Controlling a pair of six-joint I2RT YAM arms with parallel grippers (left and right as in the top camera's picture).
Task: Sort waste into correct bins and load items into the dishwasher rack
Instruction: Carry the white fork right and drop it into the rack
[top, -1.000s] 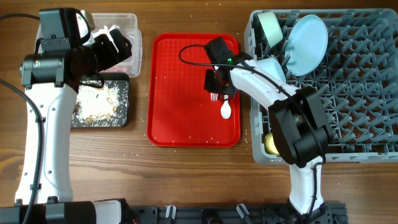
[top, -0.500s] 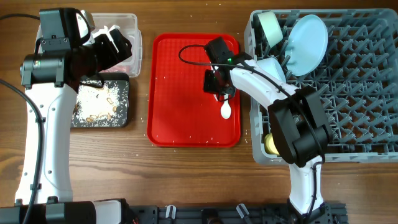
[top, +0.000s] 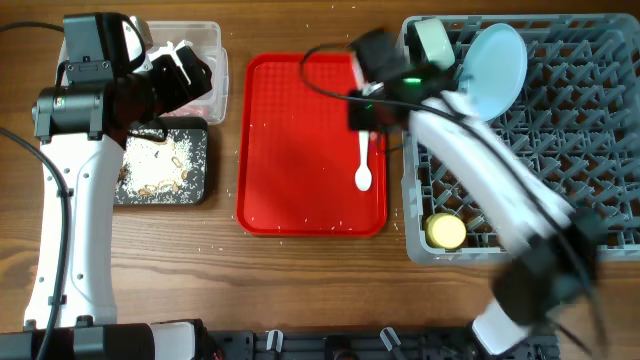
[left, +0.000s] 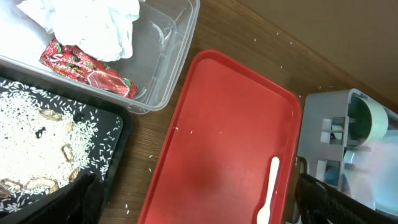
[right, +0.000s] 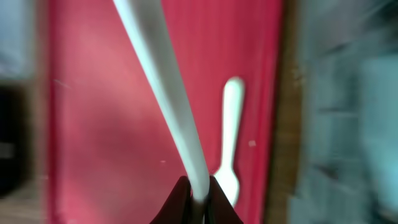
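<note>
My right gripper moves the fork past the tray's edge and back next, over the gap in the rack between the light blue plate and yellow cup.
My right gripper (top: 366, 108) is shut on the handle of the white plastic fork (right: 163, 81) and holds it above the right side of the red tray (top: 300, 150), by the grey dishwasher rack (top: 560, 150). The arm is blurred. The white spoon (top: 363, 166) lies on the tray below; it also shows in the right wrist view (right: 231, 143) and the left wrist view (left: 268, 193). My left gripper (top: 185, 75) is open and empty above the clear tub (left: 168, 56), which holds the napkin (left: 93, 25) and red wrapper (left: 87, 65).
The black tray (top: 160, 165) holds rice-like crumbs and brown scraps. In the rack stand the light blue plate (top: 497, 70) and pale green bowl (top: 433, 40); the yellow cup (top: 446, 231) sits at its front left. Crumbs lie scattered on the wooden table.
My right gripper has closed on the fork, lifted it off the red tray and swung up toward the rack. The spoon stays on the tray. The left arm has not moved.
</note>
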